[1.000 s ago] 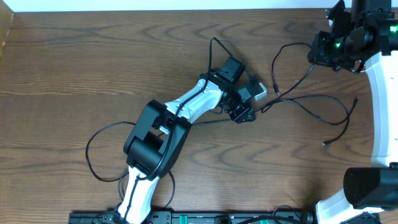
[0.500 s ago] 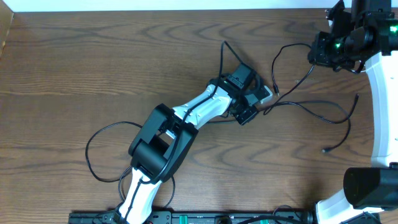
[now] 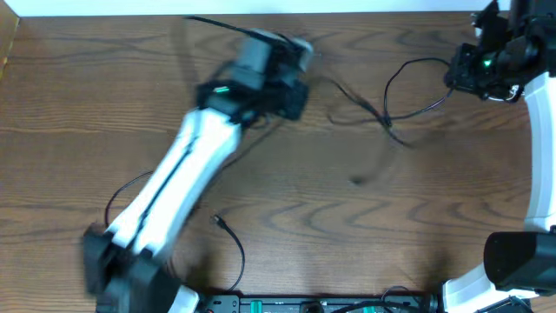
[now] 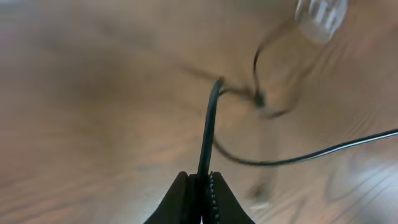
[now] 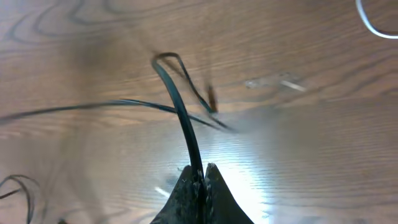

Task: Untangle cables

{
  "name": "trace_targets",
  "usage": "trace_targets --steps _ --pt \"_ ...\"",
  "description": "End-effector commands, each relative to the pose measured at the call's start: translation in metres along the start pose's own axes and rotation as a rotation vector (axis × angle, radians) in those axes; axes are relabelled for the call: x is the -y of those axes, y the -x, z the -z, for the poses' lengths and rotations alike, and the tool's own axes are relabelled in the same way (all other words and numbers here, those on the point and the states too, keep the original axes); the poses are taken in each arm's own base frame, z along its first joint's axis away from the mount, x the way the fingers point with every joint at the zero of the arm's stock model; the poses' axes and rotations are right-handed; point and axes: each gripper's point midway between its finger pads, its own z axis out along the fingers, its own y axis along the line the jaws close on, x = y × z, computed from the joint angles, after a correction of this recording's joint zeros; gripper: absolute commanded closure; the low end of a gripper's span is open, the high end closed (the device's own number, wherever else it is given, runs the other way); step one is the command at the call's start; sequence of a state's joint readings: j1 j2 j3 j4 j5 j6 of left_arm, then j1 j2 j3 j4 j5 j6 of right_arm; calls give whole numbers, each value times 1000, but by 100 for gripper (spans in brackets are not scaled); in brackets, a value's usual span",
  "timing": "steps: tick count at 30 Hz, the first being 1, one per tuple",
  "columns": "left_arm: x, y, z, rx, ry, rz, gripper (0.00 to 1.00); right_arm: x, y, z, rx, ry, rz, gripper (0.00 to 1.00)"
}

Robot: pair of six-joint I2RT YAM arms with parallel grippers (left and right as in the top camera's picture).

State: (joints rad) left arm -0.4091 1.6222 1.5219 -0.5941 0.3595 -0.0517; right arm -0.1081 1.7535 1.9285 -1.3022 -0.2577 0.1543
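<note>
The second black cable comes back and down with my right gripper next, for release clear of the knot [image 3: 387, 122], where bare wood lies below it toward the base.
My left gripper [image 3: 291, 91] is blurred at the back middle of the table and is shut on a thin black cable [image 4: 208, 134]; its jaws [image 4: 201, 186] pinch the cord. My right gripper [image 3: 465, 74] at the back right is shut on another black cable [image 3: 408, 83]; its jaws [image 5: 201, 177] hold the cord [image 5: 180, 112]. The black cables stretch blurred between the two grippers and meet at a knot [image 3: 387, 122]. A loose black cable [image 3: 233, 239] with a plug end lies near the front. A white cord [image 5: 373, 22] shows at the top right of the right wrist view.
The wooden table [image 3: 87, 104] ends at a white strip along the back. A black rail [image 3: 304, 304] with arm bases and thicker cables runs along the front edge. The right arm's white link [image 3: 543, 174] runs down the right side.
My left arm has swung fast from the table's middle to the back left, pulling its black cable with it. The cables between the grippers have been drawn up and left. The right gripper shifted slightly to the right.
</note>
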Motion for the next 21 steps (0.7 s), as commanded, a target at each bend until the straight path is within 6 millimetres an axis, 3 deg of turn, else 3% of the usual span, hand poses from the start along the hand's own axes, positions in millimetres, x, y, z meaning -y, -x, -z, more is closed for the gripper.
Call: trace_targets --steps 1,7,14,21 --pt "-10 33 60 156 44 37 92 12 -1 -1 -6 -10 -20 99" --pt "-14 73 143 409 86 4 93 17 -8 -8 -35 -15 -28 99" --pt "-18 111 203 648 102 24 92 31 -28 -28 -107 -56 -43 99" --pt "-33 126 241 780 126 89 93 81 -62 -48 -203 -298 -94 99"
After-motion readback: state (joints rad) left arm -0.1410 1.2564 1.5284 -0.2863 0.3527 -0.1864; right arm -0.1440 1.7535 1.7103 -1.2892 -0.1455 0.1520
